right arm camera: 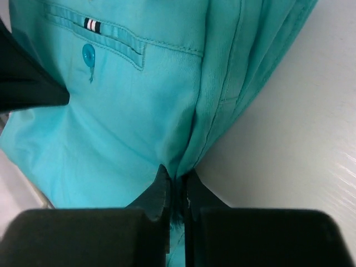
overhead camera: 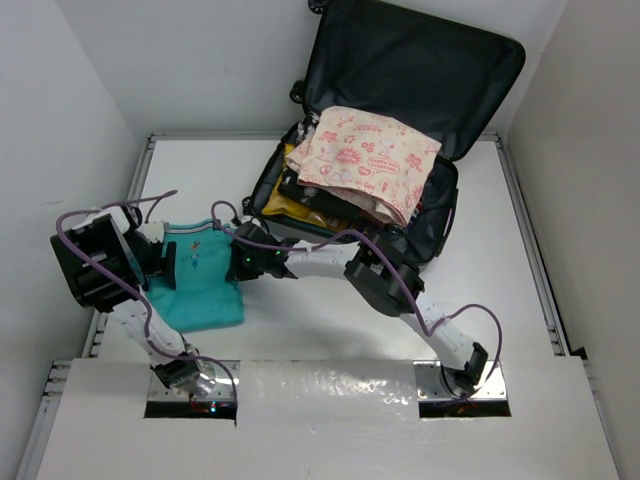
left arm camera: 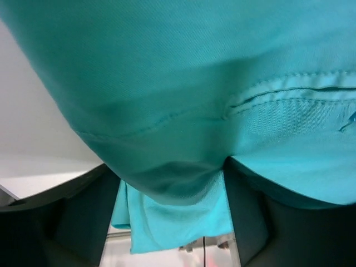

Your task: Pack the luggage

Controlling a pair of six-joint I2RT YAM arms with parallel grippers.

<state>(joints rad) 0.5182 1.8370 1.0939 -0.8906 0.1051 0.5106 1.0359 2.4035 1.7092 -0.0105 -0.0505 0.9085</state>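
Note:
The teal garment is lying unpacked, so my right gripper will lift and move outward across the pink patterned cloth to the cloth's side away from the yellow item (overhead camera: 409, 172).
The luggage (overhead camera: 420, 70) stands open at the back of the table. Its dark-lined lid is upright, and a pink patterned cloth (overhead camera: 365, 160) lies on top of the clothes piled inside. A teal garment (overhead camera: 205, 285) with a buttoned back pocket (right arm camera: 88, 54) lies on the table at the left. My right gripper (overhead camera: 232, 262) reaches across and is shut on a bunched edge of the teal garment (right arm camera: 122, 111), with my right gripper (right arm camera: 177, 181) low over the tabletop. My left gripper (overhead camera: 172, 262) is at the garment's left side. In its wrist view the left gripper (left arm camera: 167, 189) is open, and teal cloth (left arm camera: 183, 83) drapes over and between its fingers (left arm camera: 250, 217).
A yellow item (overhead camera: 285, 205) shows at the suitcase's near left corner, under the pile. White walls close in the table on the left, right and back. Purple cables loop off both arms. The white tabletop (right arm camera: 289, 139) lies to the right of the garment.

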